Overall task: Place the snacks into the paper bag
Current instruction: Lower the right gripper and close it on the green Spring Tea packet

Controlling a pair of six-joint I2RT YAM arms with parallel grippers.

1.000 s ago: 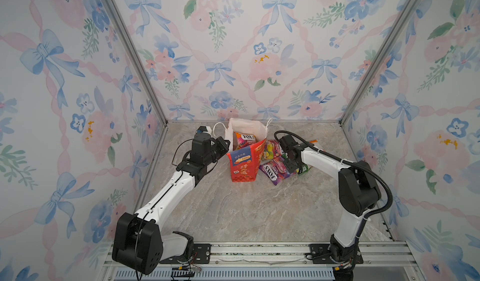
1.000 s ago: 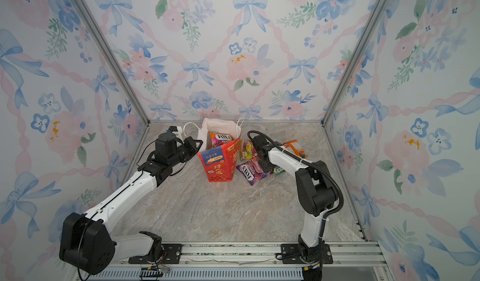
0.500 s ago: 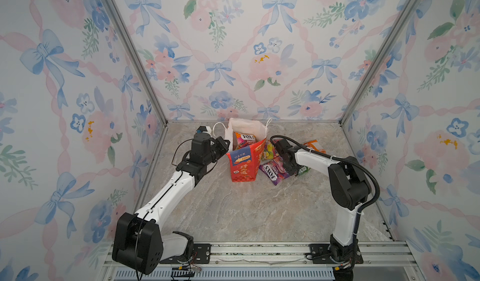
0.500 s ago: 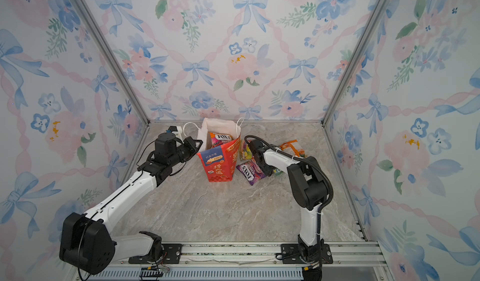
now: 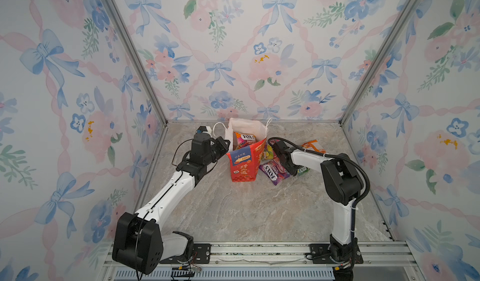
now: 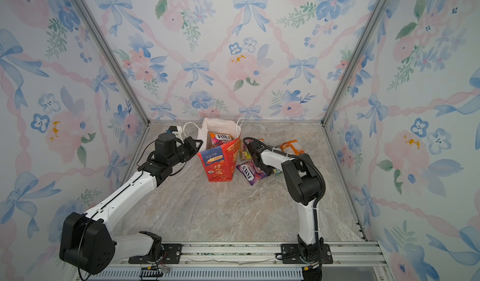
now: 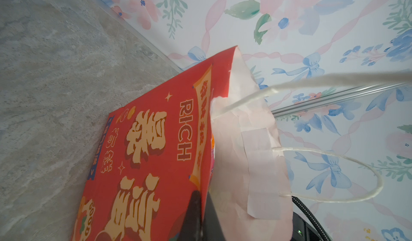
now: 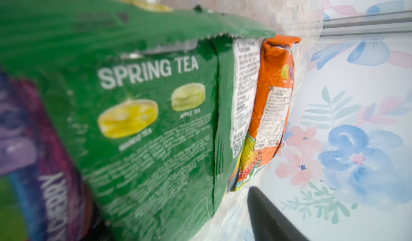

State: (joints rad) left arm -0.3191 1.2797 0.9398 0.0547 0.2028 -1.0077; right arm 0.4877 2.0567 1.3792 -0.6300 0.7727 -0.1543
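Observation:
The green SPRING TEA packet [image 5: 303, 170] already sits between my right gripper's open fingers. That gripper needs to stay low in the pile and close around the packet.
The red paper bag [image 5: 244, 164] [image 6: 218, 166] stands open at the back middle, its white inside facing up. My left gripper [image 5: 226, 143] [image 7: 204, 206] is shut on the bag's left rim [image 7: 208, 166], one finger on the outside and one inside. A red-yellow FOX'S packet [image 5: 244, 139] [image 6: 221, 139] sticks up inside the bag. To the right of the bag the other snacks lie in a pile: a purple FOX'S packet [image 5: 273, 172] [image 8: 33, 150], a green packet [image 8: 145, 117], an orange one [image 5: 310, 146] [image 8: 274, 95]. My right gripper [image 5: 290, 168] [image 8: 178, 224] is open, low in the pile, straddling the green packet.
A yellowish packet [image 5: 267, 152] leans between the bag and my right arm. The bag's white cord handles [image 7: 334, 197] hang loose toward the back wall. The floral side walls and metal corner posts [image 5: 353, 103] close in the table on three sides.
My right arm's elbow has swung left toward the middle, while its gripper stayed low in the snack pile and crept slightly toward the bag. The left gripper and the bag have not moved.

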